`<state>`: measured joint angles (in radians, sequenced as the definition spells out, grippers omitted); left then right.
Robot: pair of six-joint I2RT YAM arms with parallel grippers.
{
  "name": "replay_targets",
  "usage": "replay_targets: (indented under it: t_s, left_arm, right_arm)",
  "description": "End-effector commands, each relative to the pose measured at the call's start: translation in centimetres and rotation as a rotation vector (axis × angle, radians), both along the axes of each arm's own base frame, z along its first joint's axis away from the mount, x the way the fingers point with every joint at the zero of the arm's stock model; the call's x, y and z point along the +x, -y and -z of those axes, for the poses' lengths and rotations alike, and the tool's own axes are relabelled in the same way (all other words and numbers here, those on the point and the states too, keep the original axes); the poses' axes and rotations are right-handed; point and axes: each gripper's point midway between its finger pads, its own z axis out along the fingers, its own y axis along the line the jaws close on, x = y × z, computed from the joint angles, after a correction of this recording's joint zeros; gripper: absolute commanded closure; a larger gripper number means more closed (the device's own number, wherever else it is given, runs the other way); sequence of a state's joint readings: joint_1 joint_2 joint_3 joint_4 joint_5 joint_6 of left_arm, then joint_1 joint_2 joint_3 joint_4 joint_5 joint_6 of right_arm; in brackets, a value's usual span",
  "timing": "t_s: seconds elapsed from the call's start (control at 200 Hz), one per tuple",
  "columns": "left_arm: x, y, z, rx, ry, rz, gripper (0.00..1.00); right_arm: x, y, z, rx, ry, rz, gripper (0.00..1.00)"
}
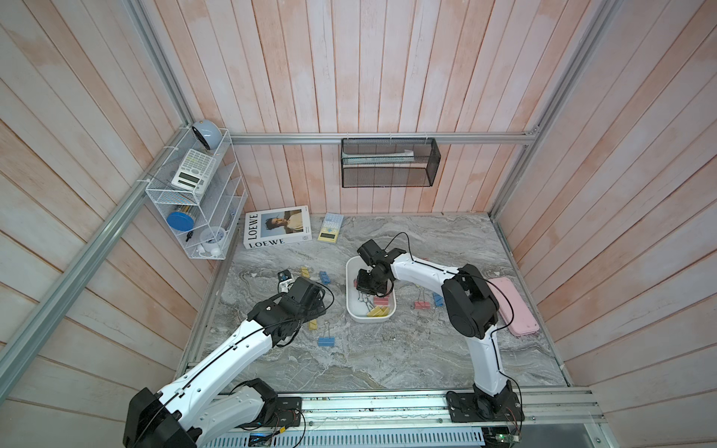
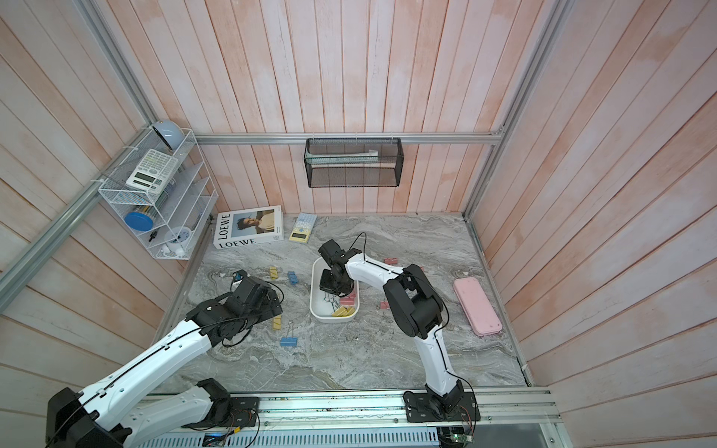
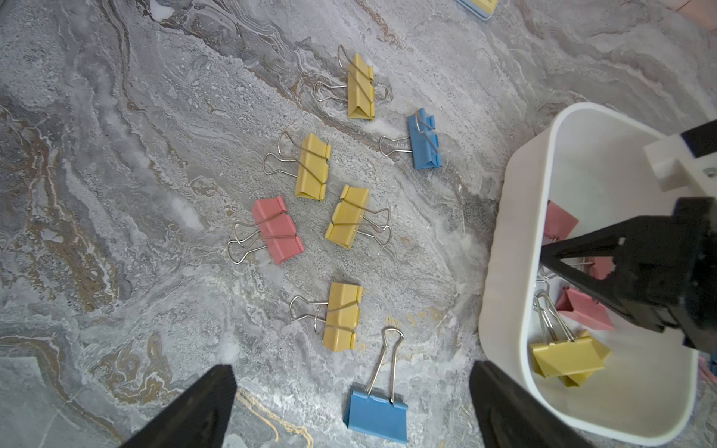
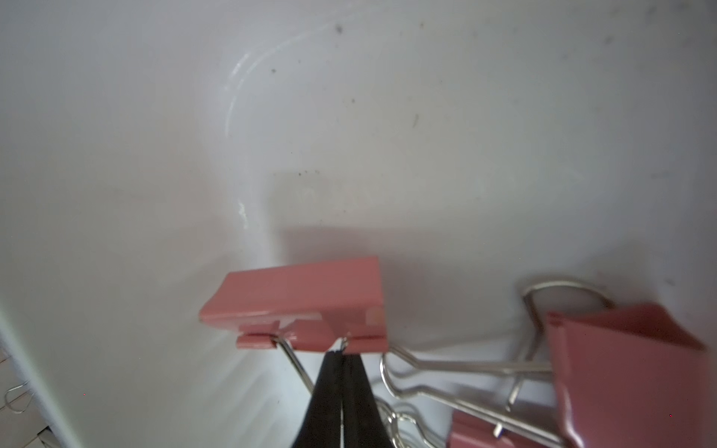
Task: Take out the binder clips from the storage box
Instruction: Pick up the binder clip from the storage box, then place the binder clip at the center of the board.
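Note:
The pink clip comes up out of the storage box (image 1: 351, 306) next in my right gripper. It then goes to the bare table beside the pink case and down for release.
The white storage box (image 1: 351, 306) (image 2: 315, 306) stands mid-table. My right gripper (image 4: 341, 351) reaches down into it and is shut on the wire handle of a pink binder clip (image 4: 302, 294) lying on the box floor. More pink clips (image 4: 620, 368) and yellow ones (image 1: 378, 311) lie in the box. My left gripper (image 3: 353, 366) hovers open over the table left of the box (image 3: 500, 271), with a blue clip (image 3: 378, 415) below and between its fingers. Several yellow, pink and blue clips (image 3: 312, 166) lie loose on the table there.
Right of the box lie a pink clip (image 1: 421, 304), a blue clip (image 1: 437, 298) and a pink case (image 1: 514, 306). A LOEWE book (image 1: 277, 227) and a yellow calculator (image 1: 330, 228) sit at the back. A black mesh basket (image 1: 390, 163) and a white wire rack (image 1: 198, 194) hang on the walls.

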<state>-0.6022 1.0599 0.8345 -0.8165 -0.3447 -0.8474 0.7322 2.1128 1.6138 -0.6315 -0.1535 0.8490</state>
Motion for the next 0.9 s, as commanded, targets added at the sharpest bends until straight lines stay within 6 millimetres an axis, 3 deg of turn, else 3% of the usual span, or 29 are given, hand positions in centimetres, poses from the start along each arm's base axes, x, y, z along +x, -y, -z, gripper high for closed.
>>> replay_targets:
  t_s: [0.0,0.125,0.275,0.52,0.675,0.81,0.895]
  left_arm:
    - [1.4,1.0,-1.2,-0.016,0.034,0.027,0.0]
    - [2.5,2.2,-1.8,-0.028,0.041,0.054,0.0]
    - [3.7,3.7,-2.1,-0.054,0.04,0.083,0.0]
    - [5.1,5.6,-2.0,-0.084,0.022,0.117,0.0]
    - [5.7,6.4,-1.8,-0.098,0.015,0.132,0.0]
    - [6.0,7.3,-1.5,-0.113,0.002,0.147,0.0]
    - [6.0,7.6,-1.4,-0.111,-0.004,0.154,0.0]
  right_arm:
    - [0.5,1.5,-5.7,0.005,0.112,-0.003,1.0]
    - [0.8,4.5,-8.5,0.007,0.166,0.039,1.0]
    - [1.3,10.7,-9.9,0.004,0.195,0.154,1.0]
    - [-0.4,23.3,-8.5,-0.064,0.184,0.392,1.0]
    - [-2.5,30.0,-6.8,-0.139,0.166,0.544,1.0]
    - [-4.1,33.7,-4.6,-0.232,0.17,0.623,1.0]
    - [-4.7,34.9,-3.3,-0.243,0.147,0.649,1.0]
